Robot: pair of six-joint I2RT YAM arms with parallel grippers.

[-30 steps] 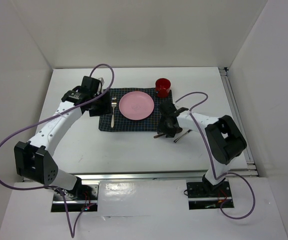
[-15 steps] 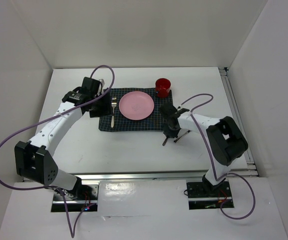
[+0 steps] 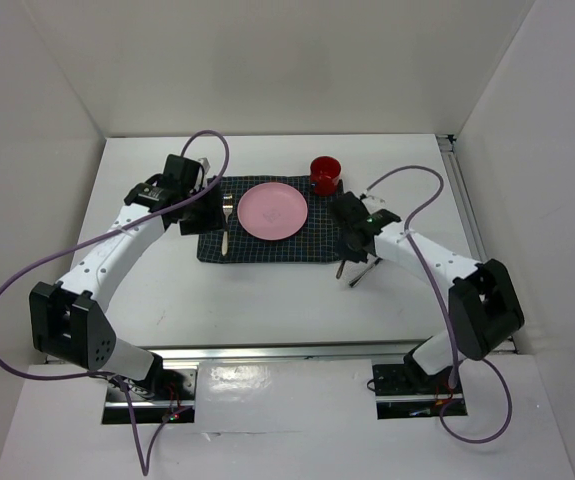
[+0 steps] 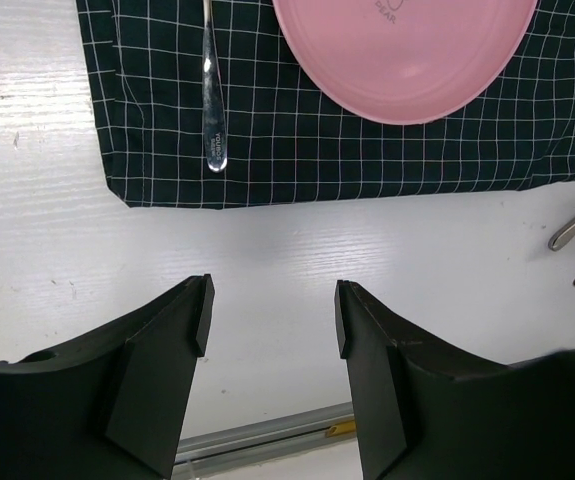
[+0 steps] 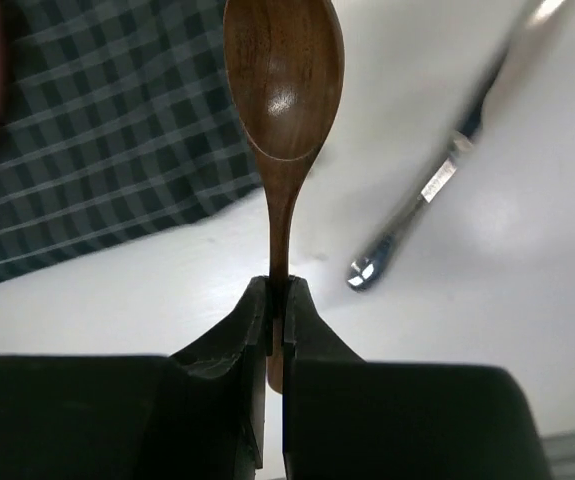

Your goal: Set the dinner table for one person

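My right gripper needs to go left in the top view and down, to release the spoon [image 5: 282,80] on bare mat opposite the fork.
The dinner table [image 3: 267,300] carries a dark navy checked mat [image 3: 267,245] with a pink plate [image 3: 273,211], a metal fork [image 3: 226,225] to its left and a red cup [image 3: 325,173] at its far right corner. My right gripper [image 5: 277,300] is shut on the handle of a brown wooden spoon [image 5: 282,80], which hangs over the mat's near right corner [image 5: 97,160]. In the top view that gripper [image 3: 347,248] is at the mat's right edge. A metal knife [image 5: 417,215] lies on the table just right of the spoon. My left gripper [image 4: 272,315] stands open and empty, near the mat's left side [image 4: 297,150].
A metal rail [image 3: 297,348] runs along the table's near edge and another along the right edge [image 3: 472,240]. White walls close in the back and both sides. The left arm's purple cable [image 3: 27,280] loops over the table's left part.
My right gripper has shut on the wooden spoon's handle and its arm has stretched out, carrying the spoon a little to the right. The left arm has not moved.
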